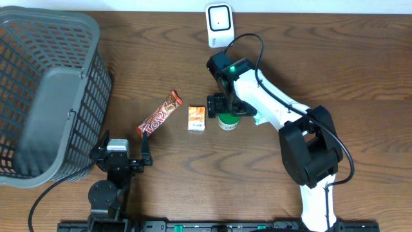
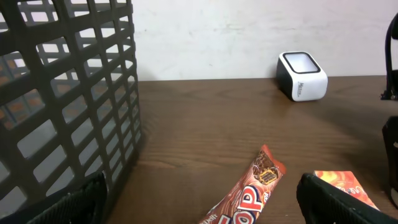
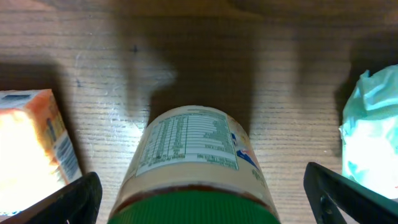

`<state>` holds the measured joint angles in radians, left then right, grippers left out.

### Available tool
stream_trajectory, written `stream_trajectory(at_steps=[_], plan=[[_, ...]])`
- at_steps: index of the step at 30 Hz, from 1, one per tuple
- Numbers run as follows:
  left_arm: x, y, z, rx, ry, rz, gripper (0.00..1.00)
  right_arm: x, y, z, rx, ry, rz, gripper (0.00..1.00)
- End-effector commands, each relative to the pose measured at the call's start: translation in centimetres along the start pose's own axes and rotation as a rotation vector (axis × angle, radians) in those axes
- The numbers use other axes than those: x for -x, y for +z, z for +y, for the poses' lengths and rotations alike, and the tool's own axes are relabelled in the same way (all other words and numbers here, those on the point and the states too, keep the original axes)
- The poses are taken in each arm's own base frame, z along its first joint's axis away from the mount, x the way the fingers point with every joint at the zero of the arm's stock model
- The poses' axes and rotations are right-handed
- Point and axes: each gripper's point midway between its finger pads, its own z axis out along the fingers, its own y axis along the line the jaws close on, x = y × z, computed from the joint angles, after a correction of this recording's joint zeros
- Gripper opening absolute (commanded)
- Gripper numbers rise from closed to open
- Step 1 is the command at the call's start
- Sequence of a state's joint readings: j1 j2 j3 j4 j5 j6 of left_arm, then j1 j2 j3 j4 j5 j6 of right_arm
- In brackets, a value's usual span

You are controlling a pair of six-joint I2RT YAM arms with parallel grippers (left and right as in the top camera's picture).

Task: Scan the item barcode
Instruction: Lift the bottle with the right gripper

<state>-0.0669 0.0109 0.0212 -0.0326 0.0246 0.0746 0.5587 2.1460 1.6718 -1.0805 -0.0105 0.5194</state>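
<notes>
The robot's right gripper will next move down around the jar (image 3: 194, 155) and close its fingers on the jar's sides, because the jar stands between the fingers with a gap on each side.
A jar with a green lid (image 1: 226, 121) and a cream label stands upright on the table in front of the white barcode scanner (image 1: 219, 24). My right gripper (image 1: 226, 108) hangs over it, open. In the right wrist view the jar (image 3: 194, 155) sits between the two fingers of the right gripper (image 3: 205, 205), with a gap on each side. My left gripper (image 1: 122, 158) rests near the front edge, open and holding nothing. In the left wrist view the left gripper (image 2: 202, 211) faces the scanner (image 2: 301, 76) across the table.
A brown chocolate bar (image 1: 159, 114) and a small orange box (image 1: 196, 118) lie left of the jar. A pale green crumpled packet (image 1: 261, 119) lies to its right. A large dark plastic basket (image 1: 45, 90) fills the left side.
</notes>
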Motion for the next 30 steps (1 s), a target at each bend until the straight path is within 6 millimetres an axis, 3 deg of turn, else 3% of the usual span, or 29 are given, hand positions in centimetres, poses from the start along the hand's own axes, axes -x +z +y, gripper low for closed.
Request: stream_trajectory(at_steps=[1,15,23,30], plan=[[-1.6,0.1,0.3,0.014,-0.008,0.048,0.98,-1.1,2.0,-0.5,-0.034,0.013,0.048,0.99],[-1.6,0.1,0.3,0.014,-0.008,0.048,0.98,-1.6,5.2,-0.8,-0.062,0.029,0.095,0.99],[-1.6,0.1,0.3,0.014,-0.008,0.048,0.98,-2.7,5.7,0.0,-0.012,0.036,0.162,0.63],[-1.6,0.1,0.3,0.014,-0.008,0.048,0.98,-3.7,5.1,-0.3,-0.004,0.053,0.223,0.58]])
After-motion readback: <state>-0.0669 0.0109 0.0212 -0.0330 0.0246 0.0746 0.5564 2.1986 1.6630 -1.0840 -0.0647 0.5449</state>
